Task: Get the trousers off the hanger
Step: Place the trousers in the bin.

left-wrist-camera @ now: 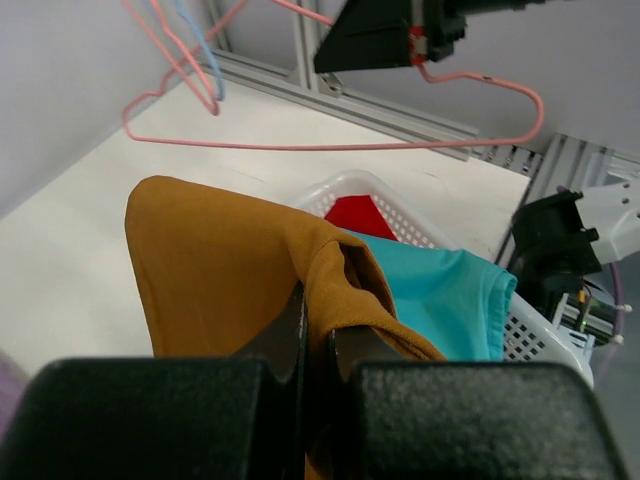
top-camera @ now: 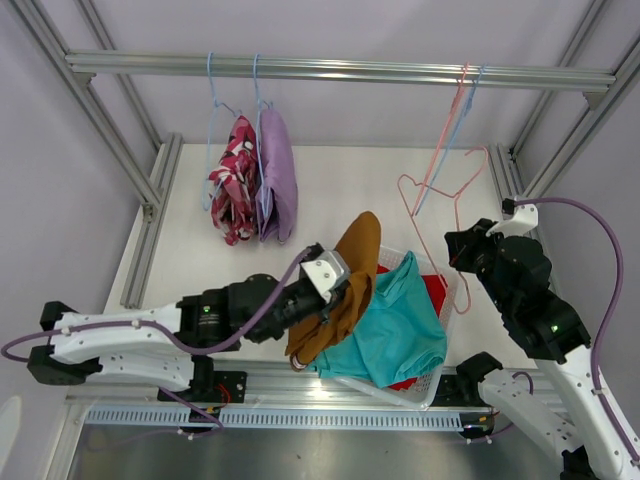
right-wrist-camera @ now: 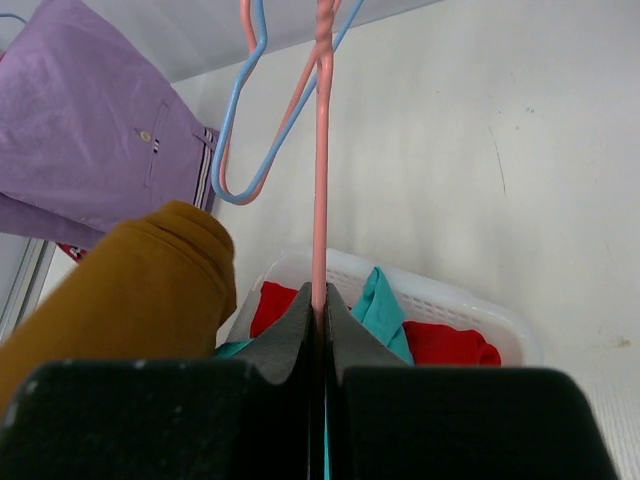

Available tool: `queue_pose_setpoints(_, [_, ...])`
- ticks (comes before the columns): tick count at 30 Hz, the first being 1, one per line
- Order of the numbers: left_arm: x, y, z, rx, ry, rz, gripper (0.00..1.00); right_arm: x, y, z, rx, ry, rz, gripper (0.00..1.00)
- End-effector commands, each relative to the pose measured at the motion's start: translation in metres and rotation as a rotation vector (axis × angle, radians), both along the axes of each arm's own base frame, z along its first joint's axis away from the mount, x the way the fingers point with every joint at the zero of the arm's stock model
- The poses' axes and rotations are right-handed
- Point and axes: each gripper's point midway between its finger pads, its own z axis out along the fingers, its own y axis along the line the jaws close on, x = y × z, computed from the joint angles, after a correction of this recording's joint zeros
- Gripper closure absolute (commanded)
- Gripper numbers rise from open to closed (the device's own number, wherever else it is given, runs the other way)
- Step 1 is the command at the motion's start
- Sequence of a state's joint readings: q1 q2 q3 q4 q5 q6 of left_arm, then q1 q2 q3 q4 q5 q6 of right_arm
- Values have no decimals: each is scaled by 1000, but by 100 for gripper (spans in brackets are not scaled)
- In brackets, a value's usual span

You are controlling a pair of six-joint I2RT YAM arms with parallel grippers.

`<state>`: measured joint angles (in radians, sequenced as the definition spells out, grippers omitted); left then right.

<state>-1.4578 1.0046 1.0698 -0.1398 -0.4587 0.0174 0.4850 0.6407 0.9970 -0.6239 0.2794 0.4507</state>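
The rust-brown trousers (top-camera: 350,275) are off the pink hanger, so the left gripper lowers and draws back across the teal trousers (top-camera: 400,325) to the basket's near edge next.
My left gripper (top-camera: 335,290) is shut on a fold of the rust-brown trousers (top-camera: 350,275), which hang from it over the white basket (top-camera: 452,290). In the left wrist view the cloth (left-wrist-camera: 220,260) is pinched between the fingers of the left gripper (left-wrist-camera: 318,320). Teal trousers (top-camera: 400,325) and red trousers (top-camera: 432,290) lie in the basket. My right gripper (top-camera: 462,250) is shut on the wire of the pink hanger (right-wrist-camera: 321,150), which is bare and held in the air, off the rail. Lilac trousers (top-camera: 277,175) and camouflage trousers (top-camera: 234,180) hang at the back left.
A metal rail (top-camera: 350,70) crosses the back of the frame. A bare blue hanger (right-wrist-camera: 240,150) hangs beside the pink one. Frame posts stand at both sides of the white table (top-camera: 340,190). The basket sits at the near edge between the arms.
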Motion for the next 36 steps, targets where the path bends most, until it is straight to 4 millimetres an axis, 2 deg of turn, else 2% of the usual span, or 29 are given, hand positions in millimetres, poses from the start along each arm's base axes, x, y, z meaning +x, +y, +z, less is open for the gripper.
queue_pose_setpoints(1, [-20, -26, 60, -223, 30, -94, 99, 2, -1, 13, 5, -38, 1, 100])
queue_pose_setpoints(5, [-33, -62, 31, -147, 57, -138, 100, 2, -4, 8, -6, -30, -7, 100])
queue_pose_setpoints(11, [-54, -103, -5, -74, 120, -201, 99, 1, -5, 3, -13, -18, -3, 100])
queue_pose_setpoints(13, [-64, -121, -27, -31, 141, -224, 100, 1, -6, 2, -17, -17, -5, 100])
queue_pose_setpoints(14, [-64, -121, -27, -36, 145, -224, 99, 1, -7, 1, -22, -14, -7, 100])
queue_pose_setpoints(17, [-71, -136, -56, 9, 185, -229, 99, -1, -9, 0, -27, -11, -10, 100])
queue_pose_setpoints(18, [-74, -141, -80, 45, 200, -222, 98, -2, -10, -1, -32, -9, -10, 100])
queue_pose_setpoints(20, [-80, -146, -111, 74, 238, -220, 93, -3, -11, -2, -33, -8, -11, 100])
queue_pose_setpoints(21, [-85, -150, -125, 86, 252, -227, 93, -5, -12, -2, -35, -11, -11, 100])
queue_pose_setpoints(22, [-86, -155, -153, 129, 271, -204, 94, -5, -13, -2, -37, -11, -12, 100])
queue_pose_setpoints(25, [-97, -167, -191, 189, 304, -196, 97, -6, -14, -3, -41, -6, -14, 100])
queue_pose_setpoints(27, [-107, -172, -208, 215, 321, -205, 97, -7, -14, -4, -43, -3, -11, 100])
queue_pose_setpoints(28, [-109, -177, -210, 209, 334, -204, 97, -7, -14, -3, -40, -4, -10, 100])
queue_pose_setpoints(29, [-111, -179, -227, 240, 343, -199, 97, -7, -14, -3, -39, -5, -11, 100])
queue_pose_setpoints(31, [-115, -184, -239, 253, 366, -197, 97, -9, -15, -1, -38, -8, -12, 100])
queue_pose_setpoints(32, [-117, -184, -252, 275, 374, -194, 97, -11, -16, 0, -37, -11, -10, 100])
queue_pose_setpoints(34, [-117, -184, -261, 289, 389, -186, 98, -12, -17, 0, -41, -9, -11, 100])
queue_pose_setpoints(36, [-117, -182, -269, 304, 389, -177, 93, -13, -18, 1, -42, -11, -13, 100])
